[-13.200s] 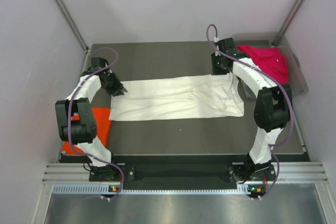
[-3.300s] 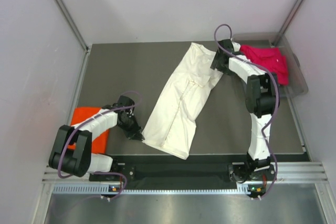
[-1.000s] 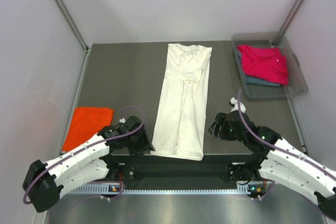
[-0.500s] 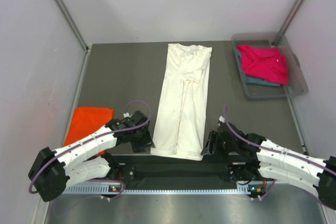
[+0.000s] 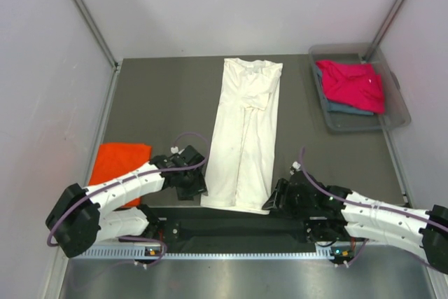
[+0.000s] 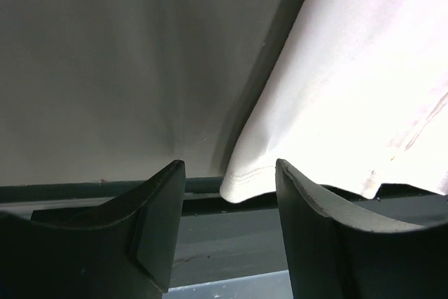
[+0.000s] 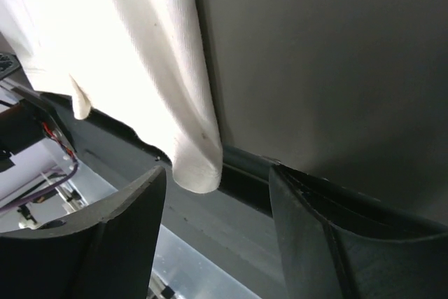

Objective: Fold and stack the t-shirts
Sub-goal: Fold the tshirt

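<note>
The hem corner of the cream-white t-shirt nearest the orange t-shirt is already between the left gripper's open fingers, so the gripper should next lower slightly and close them onto that corner.
A cream-white t-shirt [image 5: 245, 131], folded into a long strip, runs from the table's back to its near edge, where its hem hangs over. My left gripper [image 5: 199, 188] stands open at the hem's left corner [image 6: 245, 180], which lies between its fingers untouched. My right gripper [image 5: 269, 204] is open at the hem's right corner [image 7: 199, 166], also not gripped. An orange t-shirt [image 5: 119, 162] lies folded at the near left. A magenta-pink t-shirt [image 5: 353, 83] rests on a grey-blue one [image 5: 343, 108] in the bin.
A clear plastic bin [image 5: 395, 118] stands at the back right. Grey walls close in the table on three sides. A metal rail [image 5: 238, 232] with the arm bases runs along the near edge.
Both grippers have moved towards the near edge to the hem's two corners. The cream-white t-shirt has not moved over the last second.
</note>
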Robot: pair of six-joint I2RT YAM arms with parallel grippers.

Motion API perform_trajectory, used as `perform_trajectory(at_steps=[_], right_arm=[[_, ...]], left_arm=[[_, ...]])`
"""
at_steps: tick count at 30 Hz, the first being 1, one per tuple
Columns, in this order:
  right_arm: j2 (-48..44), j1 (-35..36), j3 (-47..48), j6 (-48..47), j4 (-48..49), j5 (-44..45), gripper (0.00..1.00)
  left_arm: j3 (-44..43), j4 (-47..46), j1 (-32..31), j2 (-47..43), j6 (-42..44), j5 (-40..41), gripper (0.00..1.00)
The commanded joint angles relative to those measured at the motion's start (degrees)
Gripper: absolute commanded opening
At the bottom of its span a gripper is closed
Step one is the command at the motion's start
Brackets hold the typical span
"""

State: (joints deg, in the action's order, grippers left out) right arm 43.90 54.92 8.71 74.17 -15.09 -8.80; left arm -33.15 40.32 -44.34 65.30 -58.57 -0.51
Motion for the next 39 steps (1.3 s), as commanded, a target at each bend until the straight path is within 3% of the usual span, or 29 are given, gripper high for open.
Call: perform_trajectory(at_steps=[1,11,18,20,21,23,24,26,30,39], right_arm=[[-0.6,1.0,-0.7,2.6,4.8,0.8,0.61],[-4.1,1.0,-3.3,4.8,6.6,0.6,0.61],[2.3,1.0,-4.5,3.4,13.2,-0.8,0.56],[3.0,1.1,-3.7,2.5,12.8,-0.3,0.51],[3.3,1.0,-3.1,2.1,12.6,0.0,0.47],[3.4,0.9,-2.7,1.8,12.5,-0.3,0.32],[3.0,1.0,-2.6,1.4,12.0,-0.7,0.16],[2.1,1.0,-2.3,1.0,9.0,-0.6,0.00],[-1.3,1.0,-1.7,-1.4,3.1,-1.0,0.00],[-7.2,1.6,0.2,-3.4,-4.8,-0.5,0.00]], left_arm=[[1.1,-3.9,0.1,0.2,0.8,0.9,0.59],[2.7,-5.7,0.4,-0.4,0.1,-1.9,0.63],[6.2,-7.9,0.4,-0.7,-1.7,-3.8,0.44],[6.7,-8.1,0.4,-1.0,-1.8,-3.8,0.39],[6.9,-8.1,0.4,-1.0,-1.9,-3.9,0.31],[7.0,-8.1,0.4,-0.9,-2.0,-4.0,0.19],[7.1,-8.1,0.4,-0.7,-2.0,-4.4,0.02],[7.0,-7.4,0.4,0.3,-1.6,-5.5,0.00],[7.7,-7.0,0.1,1.6,-3.2,-8.0,0.00],[6.4,-2.6,-1.5,-7.8,-9.2,-5.3,0.00]])
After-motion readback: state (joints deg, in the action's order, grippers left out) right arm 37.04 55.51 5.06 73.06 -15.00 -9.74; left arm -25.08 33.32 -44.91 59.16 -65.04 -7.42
